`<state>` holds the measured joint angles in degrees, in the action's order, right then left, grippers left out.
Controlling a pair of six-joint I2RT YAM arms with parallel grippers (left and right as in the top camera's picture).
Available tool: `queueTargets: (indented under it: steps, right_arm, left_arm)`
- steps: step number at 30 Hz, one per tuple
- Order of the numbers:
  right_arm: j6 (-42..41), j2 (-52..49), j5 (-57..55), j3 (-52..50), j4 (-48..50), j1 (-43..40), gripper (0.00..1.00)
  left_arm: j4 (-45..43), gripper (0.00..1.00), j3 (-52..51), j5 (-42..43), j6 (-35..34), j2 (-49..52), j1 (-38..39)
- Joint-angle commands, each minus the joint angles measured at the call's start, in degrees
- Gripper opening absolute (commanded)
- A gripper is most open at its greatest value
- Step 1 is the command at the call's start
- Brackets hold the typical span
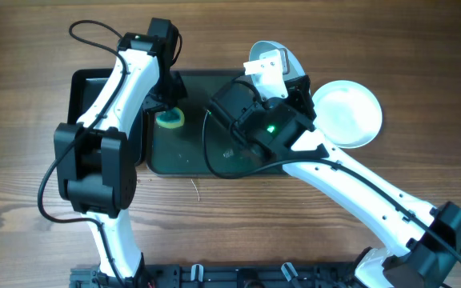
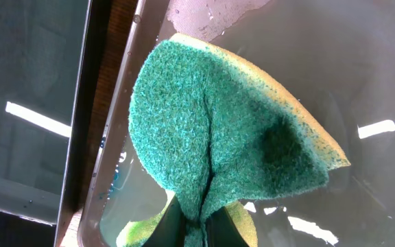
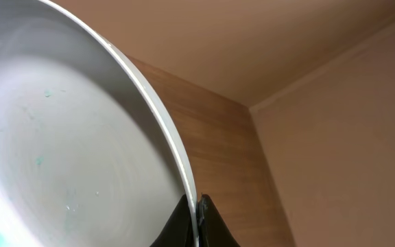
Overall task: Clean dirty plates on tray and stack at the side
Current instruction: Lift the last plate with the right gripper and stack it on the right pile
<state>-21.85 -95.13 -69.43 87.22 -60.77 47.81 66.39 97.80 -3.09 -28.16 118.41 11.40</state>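
My right gripper holds the tilted plate. It should next swing to the right in the overhead view and lower the plate level onto the second white plate [image 1: 347, 114], because that one lies flat.
My left gripper [image 2: 201, 230] is shut on a green-and-yellow sponge [image 2: 232, 137] and holds it over the wet dark tray [image 2: 376, 62], near its left rim. In the overhead view the sponge [image 1: 170, 119] is at the tray's [image 1: 186, 156] left end, under the left gripper [image 1: 166, 106]. My right gripper [image 3: 197, 221] is shut on the rim of a white plate [image 3: 60, 151] with small teal specks. That plate [image 1: 264, 50] is lifted and tilted above the tray's back right. A second white plate [image 1: 346, 114] lies flat on the table to the right of the tray. No third plate shows.
A smaller, deeper black bin [image 1: 86, 88] stands just left of the tray, partly under the left arm. The right arm [image 1: 350, 180] crosses the tray's right end. Bare wooden table surrounds the tray at front and right.
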Motion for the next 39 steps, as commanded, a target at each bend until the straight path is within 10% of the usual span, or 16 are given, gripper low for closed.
queueTargets:
  steps: [1, 19, 28, 39]
  right_arm:
    - [-0.85, 1.07, 5.18, 0.09, 0.94, -0.37, 0.04]
    - [12.87, 1.66, 90.07, 0.07, 5.79, -40.98, 0.04]
    - [9.49, 1.60, 83.17, -7.06, 8.17, -64.26, 0.04]
    - [3.48, 1.18, 80.48, -25.62, 25.99, -67.28, 0.04]
  left_arm:
    - [-0.17, 0.04, 1.16, 0.55, 0.70, -1.42, 0.11]
    - [-0.15, 0.04, 1.16, 0.52, 0.76, -1.42, 0.09]
    - [-0.46, 0.04, 1.16, 0.52, 0.74, -1.42, 0.09]
    - [-0.42, 0.04, 1.14, 0.50, 0.76, -1.42, 0.09]
